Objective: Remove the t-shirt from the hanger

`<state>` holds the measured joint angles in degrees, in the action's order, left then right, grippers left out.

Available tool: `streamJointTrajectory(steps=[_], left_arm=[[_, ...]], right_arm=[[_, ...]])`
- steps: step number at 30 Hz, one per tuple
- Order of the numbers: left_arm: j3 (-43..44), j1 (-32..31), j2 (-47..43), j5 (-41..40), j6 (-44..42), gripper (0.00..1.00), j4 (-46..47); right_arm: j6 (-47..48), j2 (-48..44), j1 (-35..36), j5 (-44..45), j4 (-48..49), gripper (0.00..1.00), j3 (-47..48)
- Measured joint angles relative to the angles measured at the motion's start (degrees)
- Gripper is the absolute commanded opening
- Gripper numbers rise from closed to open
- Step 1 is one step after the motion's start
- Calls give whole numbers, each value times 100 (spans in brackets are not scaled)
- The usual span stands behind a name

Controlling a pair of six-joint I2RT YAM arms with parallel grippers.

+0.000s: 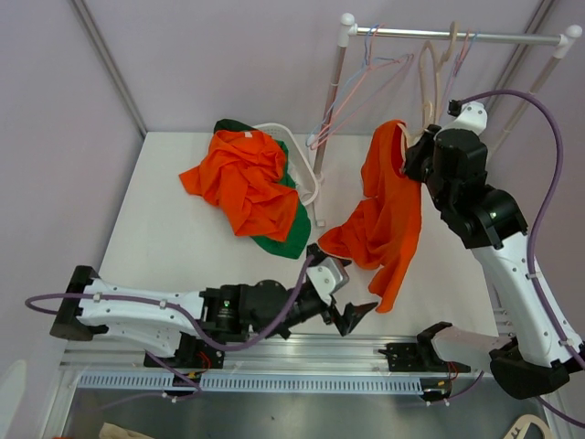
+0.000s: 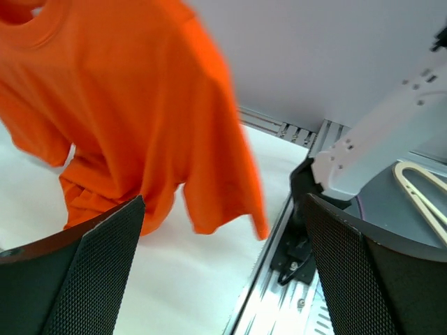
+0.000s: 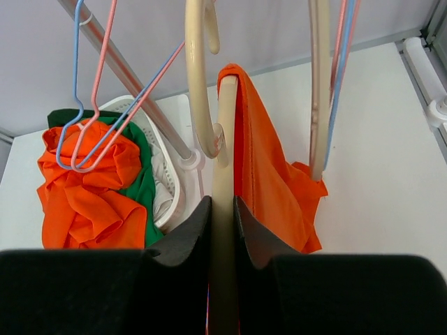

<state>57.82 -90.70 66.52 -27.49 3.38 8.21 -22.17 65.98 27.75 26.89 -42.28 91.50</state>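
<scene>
My left gripper is open, and the t-shirt's near hanging orange sleeve is to its right in the top view, past its open fingers, so it will move across onto that sleeve next.
An orange t-shirt (image 1: 384, 215) hangs off a cream hanger (image 3: 223, 132), its lower end bunched on the white table (image 1: 164, 265). My right gripper (image 1: 416, 154) is shut on the hanger's arm; in the right wrist view the black fingers (image 3: 192, 234) pinch the cream bar, and the t-shirt (image 3: 269, 174) drapes down its right side. My left gripper (image 1: 352, 313) is open, well above the table near its front edge, just beside the shirt. Seen from the left wrist, the t-shirt (image 2: 140, 105) hangs above and beyond the left gripper (image 2: 223, 269), not touching the pads (image 2: 105, 265).
A pile of orange and green shirts (image 1: 247, 187) lies at the back left beside a white plastic basket (image 1: 306, 169). A clothes rack (image 1: 457, 35) at the back right carries pink and blue wire hangers (image 1: 366, 82) and cream hangers (image 1: 430, 69). An aluminium rail (image 1: 302, 352) runs along the near edge.
</scene>
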Motion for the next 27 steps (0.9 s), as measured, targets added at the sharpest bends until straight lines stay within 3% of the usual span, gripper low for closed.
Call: streamJointTrajectory(steps=[4, 9, 17, 18, 19, 23, 24, 25, 27], left_arm=[[275, -367, 479, -376, -122, 100, 175], [520, -341, 1073, -586, -195, 99, 223], [1060, 411, 1825, -466, 269, 97, -330], [1088, 503, 1862, -435, 313, 93, -380], [1139, 562, 1906, -378, 352, 76, -450], [1528, 706, 2190, -293, 557, 33, -750], [1639, 723, 2269, -289, 595, 6, -841], [1770, 730, 2361, -289, 621, 1, -942], [1980, 737, 2498, -275, 625, 1, -1108]], right_arm=[[-72, 136, 61, 0, 33, 0, 0], [-146, 232, 223, 4, 61, 0, -24], [-162, 236, 479, 11, 116, 0, -33], [-162, 236, 490, 13, 120, 0, -33], [-162, 236, 496, 15, 127, 0, -33], [-164, 236, 516, 22, 144, 0, -33], [-162, 236, 518, 22, 144, 0, -31], [-164, 238, 518, 20, 144, 0, -31], [-162, 245, 518, 22, 144, 0, -31]])
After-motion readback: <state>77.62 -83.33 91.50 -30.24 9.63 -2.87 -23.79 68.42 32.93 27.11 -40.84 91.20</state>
